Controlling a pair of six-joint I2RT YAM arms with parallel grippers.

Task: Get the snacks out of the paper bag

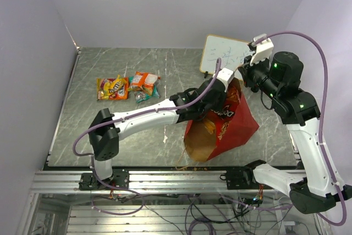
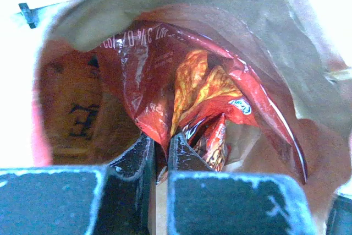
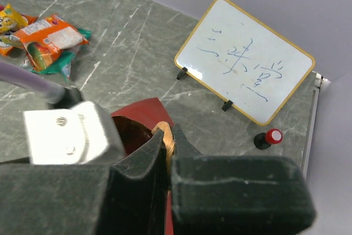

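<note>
The tabletop by the yellow-orange packet is clear, to the left in the top view. Next, my left gripper needs to rise, carry the chip bag there, lower and release it.
The red paper bag point(image 1: 239, 127) is held up off the table at the right of centre. My right gripper point(image 3: 170, 136) is shut on its tan cord handle point(image 3: 168, 136), and in the top view that gripper point(image 1: 242, 75) is at the bag's upper end. My left gripper point(image 1: 217, 104) reaches into the bag. In the left wrist view it point(image 2: 161, 147) is shut on the edge of a red chip bag point(image 2: 165, 81) inside the brown kraft interior point(image 2: 71, 108). The red chip bag point(image 1: 231, 105) also shows in the top view. A tan-brown surface point(image 1: 199, 142) shows at the bag's near end; I cannot tell what it is.
A yellow-orange packet point(image 1: 113, 87) and an orange-teal packet point(image 1: 146, 85) lie on the table at the left. A small whiteboard point(image 1: 225, 54) stands behind the bag, with a red-capped black bottle point(image 3: 268, 138) near it. Purple walls close in the table.
</note>
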